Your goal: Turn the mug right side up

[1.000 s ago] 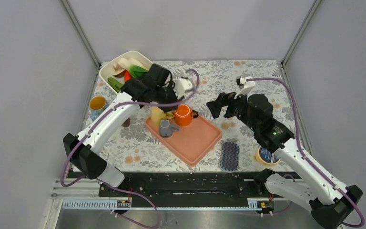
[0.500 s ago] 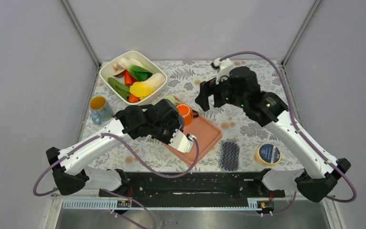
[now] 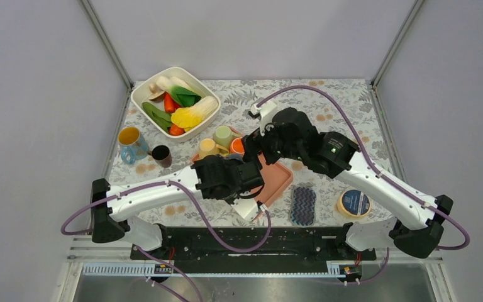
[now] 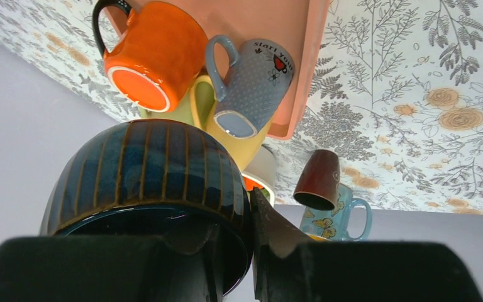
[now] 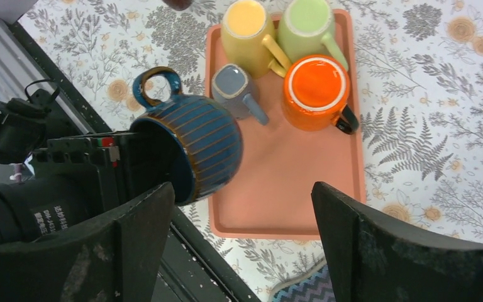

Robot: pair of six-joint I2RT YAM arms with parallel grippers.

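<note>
My left gripper swings off the tray (image 3: 278, 181) next, turns downward and lowers the mug onto the clear tabletop (image 3: 179, 204) beside the tray, because the mug's opening faces sideways.
My left gripper (image 4: 236, 242) is shut on the rim of a blue striped mug (image 4: 144, 170), one finger inside and one outside. In the right wrist view the mug (image 5: 201, 151) hangs on its side above the near left corner of the salmon tray (image 5: 289, 182), its mouth facing the left gripper and its handle pointing away. In the top view the left gripper (image 3: 246, 179) is at the tray's near edge and the mug is mostly hidden. My right gripper (image 5: 242, 245) is open and empty, high above the tray (image 3: 278, 181), near the mugs in the top view (image 3: 255, 141).
On the tray stand an orange mug (image 5: 314, 85), a grey mug (image 5: 236, 88), a yellow mug (image 5: 245, 28) and a green mug (image 5: 305, 28), all base up. A vegetable bowl (image 3: 175, 100), butterfly mug (image 3: 129, 139), dark red cup (image 3: 161, 154), zigzag sponge (image 3: 302, 204) and tape roll (image 3: 353, 202) lie around.
My left arm has swung from the far side of the tray to its near edge. My right arm has moved left and now hangs over the tray.
</note>
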